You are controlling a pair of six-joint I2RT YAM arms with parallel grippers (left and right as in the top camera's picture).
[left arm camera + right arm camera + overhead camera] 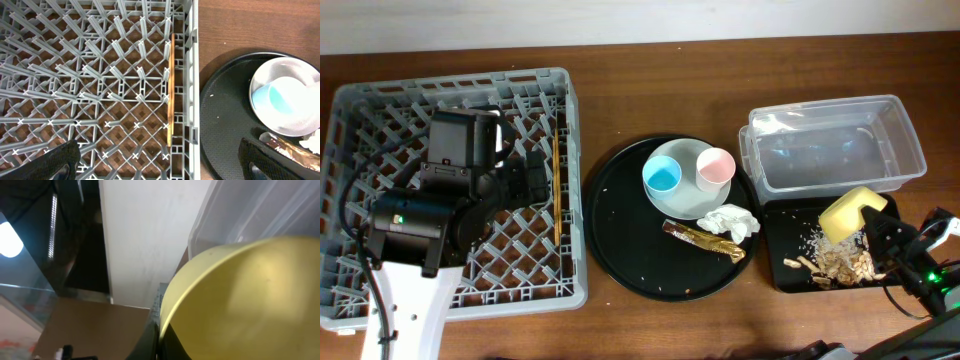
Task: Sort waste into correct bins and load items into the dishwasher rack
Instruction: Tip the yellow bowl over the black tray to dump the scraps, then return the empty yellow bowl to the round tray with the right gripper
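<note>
I should next turn the bowl upright with my right gripper, move it across to the round black tray and lower it onto the bare near part [642, 255]. That spot looks empty, to the left of the gold wrapper.
The grey dishwasher rack [575, 120] stands at the left, with wooden chopsticks [557, 190] lying along its right wall [170, 90]. My left gripper [160, 162] is open and empty over the rack's right side. A pale plate [682, 206] on the round black tray holds a blue cup [662, 177] and a pink cup [715, 168]. A white napkin [730, 222] and a gold-brown wrapper [705, 240] lie beside it. My right gripper [160, 340] is shut on the rim of the yellow bowl [848, 213], which is tilted over the black rectangular tray [785, 245], where food scraps [840, 263] lie.
The clear plastic tub [830, 150] stands behind the black rectangular tray, at the far right. The large round black tray [620, 240] sits between the rack and the bins. In the right wrist view the bowl [250, 295] fills the lower right part of the frame.
</note>
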